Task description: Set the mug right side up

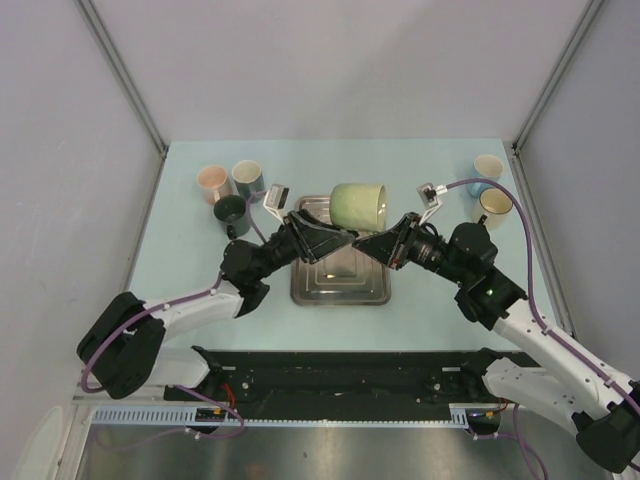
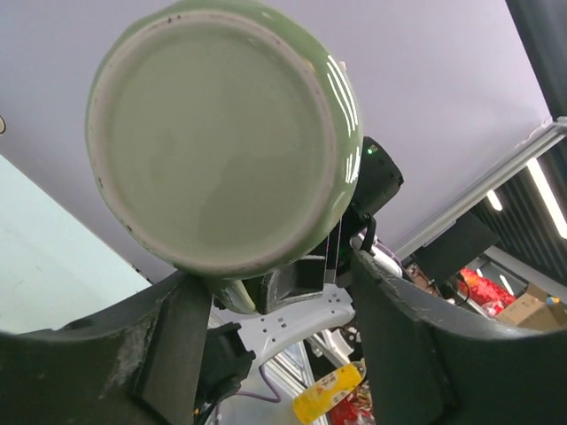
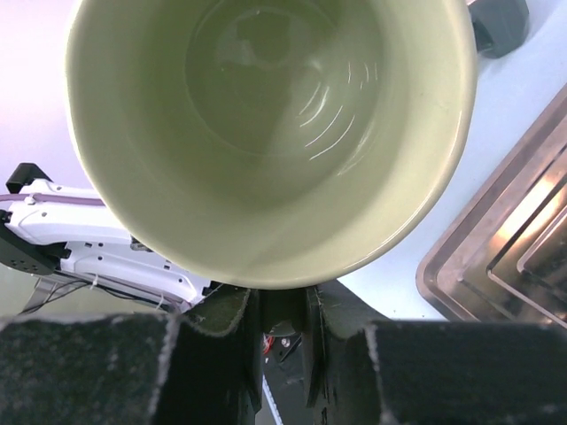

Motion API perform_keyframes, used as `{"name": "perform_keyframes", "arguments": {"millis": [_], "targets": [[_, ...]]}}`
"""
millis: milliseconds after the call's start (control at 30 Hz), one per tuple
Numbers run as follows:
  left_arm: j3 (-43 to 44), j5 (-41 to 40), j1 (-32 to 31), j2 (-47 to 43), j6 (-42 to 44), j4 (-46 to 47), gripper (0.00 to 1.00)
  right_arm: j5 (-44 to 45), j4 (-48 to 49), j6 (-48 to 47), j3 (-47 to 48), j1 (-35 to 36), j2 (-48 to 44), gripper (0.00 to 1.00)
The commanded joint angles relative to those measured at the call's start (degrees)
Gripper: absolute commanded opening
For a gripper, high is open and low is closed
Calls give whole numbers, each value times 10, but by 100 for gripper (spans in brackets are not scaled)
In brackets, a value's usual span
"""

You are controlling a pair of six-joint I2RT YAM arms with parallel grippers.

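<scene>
Next, my right gripper tips downward and lowers to release the mug, since the mug hangs sideways. Bare tabletop lies below and to the gripper's right in the top view.
A pale green mug (image 1: pixel 357 205) hangs on its side above the steel tray (image 1: pixel 340 292), mouth toward the right arm. The left wrist view faces its flat base (image 2: pixel 221 133); the right wrist view looks into its empty mouth (image 3: pixel 266 133). My right gripper (image 1: pixel 370 243) (image 3: pixel 282 301) is shut just under the mug's rim, apparently on its handle, a bit of which shows pale green in the left wrist view (image 2: pixel 226 294). My left gripper (image 1: pixel 338 240) (image 2: pixel 275 276) is open below the base, its fingers wide apart and holding nothing.
Three mugs stand at the back left: pink (image 1: pixel 212 182), teal (image 1: pixel 248 178) and dark green (image 1: pixel 230 212). Two more mugs (image 1: pixel 487 170) (image 1: pixel 494 205) stand at the back right. The tray's corner shows in the right wrist view (image 3: pixel 505 257).
</scene>
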Motion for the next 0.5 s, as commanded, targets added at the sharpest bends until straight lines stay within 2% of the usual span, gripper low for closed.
{"name": "perform_keyframes", "arguments": {"millis": [0, 67, 100, 133, 333, 400, 433, 467], "targets": [[-5, 5, 7, -47, 11, 54, 71, 14, 14, -17, 4, 1, -16, 0], [-13, 11, 15, -70, 16, 37, 76, 16, 10, -19, 6, -2, -23, 0], [-28, 14, 27, -82, 19, 27, 97, 23, -1, -22, 9, -15, -32, 0], [-38, 10, 35, -113, 28, 10, 100, 27, -33, -25, 15, -27, -36, 0], [-112, -40, 88, -255, 101, -185, 100, 44, -175, -69, 77, -124, -42, 0], [-98, -63, 89, -299, 137, -295, 100, 112, -230, -100, 114, -133, -29, 0], [-87, -71, 89, -309, 177, -340, 100, 148, -301, -115, 134, -134, 1, 0], [-75, -85, 89, -317, 196, -428, 100, 226, -340, -128, 151, -134, 20, 0]]}}
